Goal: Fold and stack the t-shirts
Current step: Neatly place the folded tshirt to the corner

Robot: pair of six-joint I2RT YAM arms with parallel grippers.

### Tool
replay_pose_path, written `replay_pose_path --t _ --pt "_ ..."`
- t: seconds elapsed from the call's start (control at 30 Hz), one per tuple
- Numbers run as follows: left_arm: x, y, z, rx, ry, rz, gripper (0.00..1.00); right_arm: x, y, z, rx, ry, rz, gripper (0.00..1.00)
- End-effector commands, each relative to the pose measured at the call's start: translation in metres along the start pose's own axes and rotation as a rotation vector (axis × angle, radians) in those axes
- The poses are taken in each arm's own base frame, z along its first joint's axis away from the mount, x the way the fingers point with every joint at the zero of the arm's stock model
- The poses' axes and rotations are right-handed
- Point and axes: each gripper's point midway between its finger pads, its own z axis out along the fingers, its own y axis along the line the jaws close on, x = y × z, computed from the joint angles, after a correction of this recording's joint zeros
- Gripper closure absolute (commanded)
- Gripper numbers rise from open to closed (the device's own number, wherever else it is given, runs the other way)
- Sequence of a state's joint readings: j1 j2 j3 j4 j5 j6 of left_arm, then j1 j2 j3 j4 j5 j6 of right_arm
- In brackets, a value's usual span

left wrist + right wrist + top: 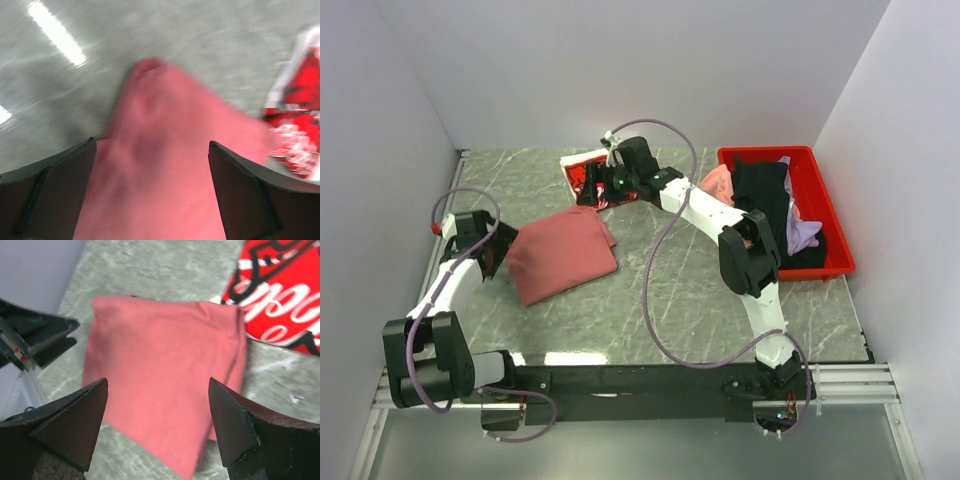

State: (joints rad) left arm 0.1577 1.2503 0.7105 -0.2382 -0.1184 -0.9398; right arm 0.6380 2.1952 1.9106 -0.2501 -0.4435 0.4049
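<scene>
The rose shirt's layered edge (603,232) (226,377) nearest the bin lies below my right gripper and farther back, so I should move my right gripper down and come back onto it.
A folded dusty-rose t-shirt (563,254) lies on the marble table left of centre; it also shows in the left wrist view (170,165) and the right wrist view (160,375). A folded red-and-white t-shirt with white script logo (584,172) lies at the back, also in the right wrist view (280,295). My left gripper (498,245) is open and empty at the rose shirt's left edge. My right gripper (603,181) is open and empty over the red-and-white shirt, looking toward the rose one. Black (765,200), pink (719,184) and lavender (802,232) shirts lie in the bin.
A red plastic bin (832,215) stands at the back right of the table. White walls close in at the back, left and right. The right arm (740,250) stretches diagonally across the table's middle. A black rail (640,385) runs along the near edge.
</scene>
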Motion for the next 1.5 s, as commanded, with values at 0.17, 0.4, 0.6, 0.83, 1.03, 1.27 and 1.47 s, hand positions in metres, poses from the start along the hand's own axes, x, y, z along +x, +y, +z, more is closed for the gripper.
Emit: replay_pose_path --t 0.17,0.4,0.6,0.83,1.03,1.27,1.47 --pt "0.022 0.031 0.015 -0.05 0.081 -0.02 0.16 0.044 -0.046 0.009 0.121 0.123 0.008 0.17" --pt "0.036 0.043 0.029 -0.081 0.131 -0.02 0.33 0.064 -0.067 0.028 0.187 0.189 0.008 0.22" --pt "0.046 0.048 0.038 -0.09 0.167 -0.019 0.41 0.076 -0.07 0.039 0.188 0.228 0.022 0.28" --pt "0.059 0.05 0.045 -0.082 0.219 -0.024 0.56 0.105 -0.047 0.053 0.128 0.295 0.006 0.38" --pt "0.069 0.051 0.05 -0.072 0.259 -0.026 0.66 0.12 -0.037 0.063 0.109 0.322 0.018 0.57" --pt "0.062 0.027 0.045 0.038 0.258 0.004 0.99 0.092 -0.022 0.057 0.088 0.257 -0.016 0.88" --pt "0.035 -0.01 0.014 0.183 0.155 0.049 0.99 0.051 0.009 0.036 0.029 0.169 -0.103 1.0"
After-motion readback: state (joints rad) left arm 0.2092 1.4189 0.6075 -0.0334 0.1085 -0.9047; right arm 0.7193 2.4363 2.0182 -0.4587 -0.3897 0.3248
